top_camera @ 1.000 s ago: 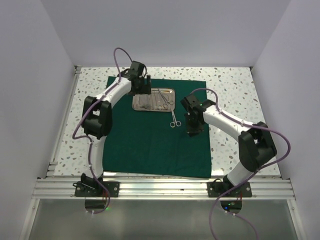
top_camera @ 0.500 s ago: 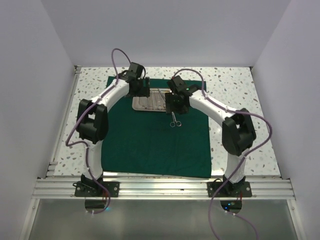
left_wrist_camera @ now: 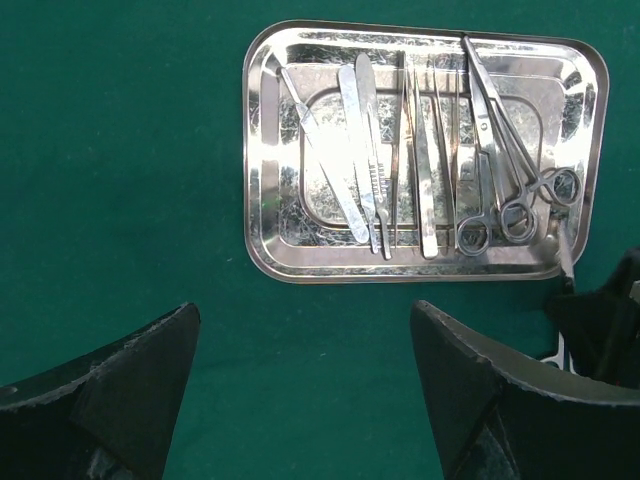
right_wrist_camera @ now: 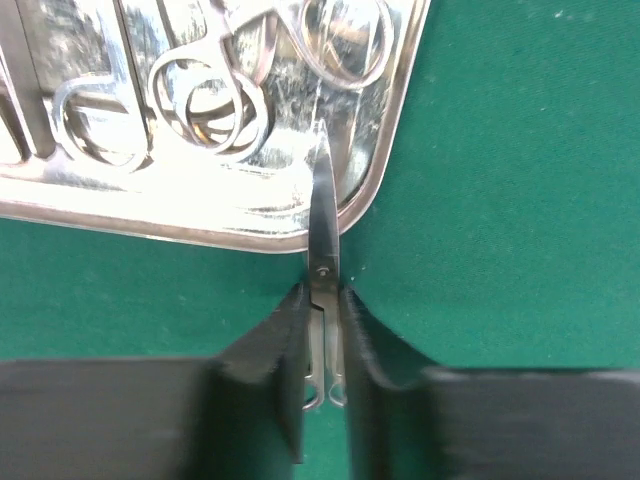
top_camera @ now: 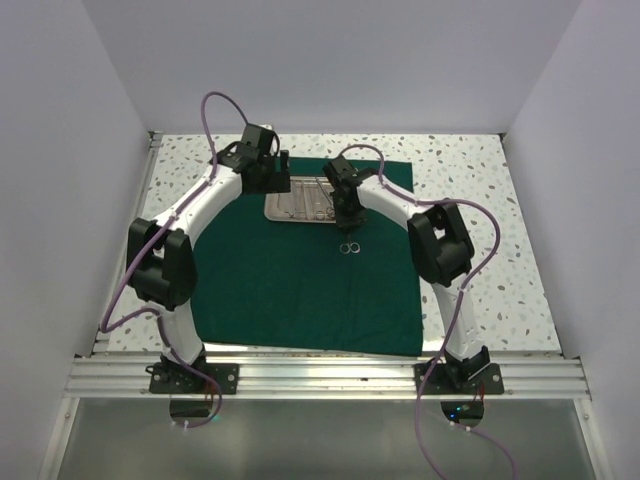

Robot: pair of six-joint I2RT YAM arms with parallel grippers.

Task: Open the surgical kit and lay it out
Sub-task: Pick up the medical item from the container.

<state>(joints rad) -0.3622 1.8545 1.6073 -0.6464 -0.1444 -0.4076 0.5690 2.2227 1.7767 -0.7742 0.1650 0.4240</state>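
Note:
My left gripper moves down and to its right in the top view next, onto the handles of the ring-handled forceps, since they lie that way.
The dark green drape (top_camera: 300, 290) lies spread flat on the table. The steel tray (top_camera: 275, 217) sits on its far part and holds scalpels, tweezers (left_wrist_camera: 425, 150) and ring-handled forceps (left_wrist_camera: 500, 160). My right gripper (right_wrist_camera: 322, 320) is shut on a pair of scissors (right_wrist_camera: 322, 225) just past their pivot. The scissors lie on the drape by the tray's near right corner, their tip over the tray rim (right_wrist_camera: 150, 235) and their rings (top_camera: 348, 248) toward me. My left gripper (left_wrist_camera: 305, 340) is open and empty above the drape beside the tray (left_wrist_camera: 260, 150).
The drape covers the middle of the speckled tabletop (top_camera: 470, 180). White walls stand at the left, right and back. An aluminium rail (top_camera: 330, 375) runs along the near edge. The right gripper's black body (left_wrist_camera: 600, 320) shows by the tray's corner in the left wrist view.
My right arm swung left from the drape's right side to the tray's near right corner and shut on the scissors. My left arm shifted slightly left by the tray.

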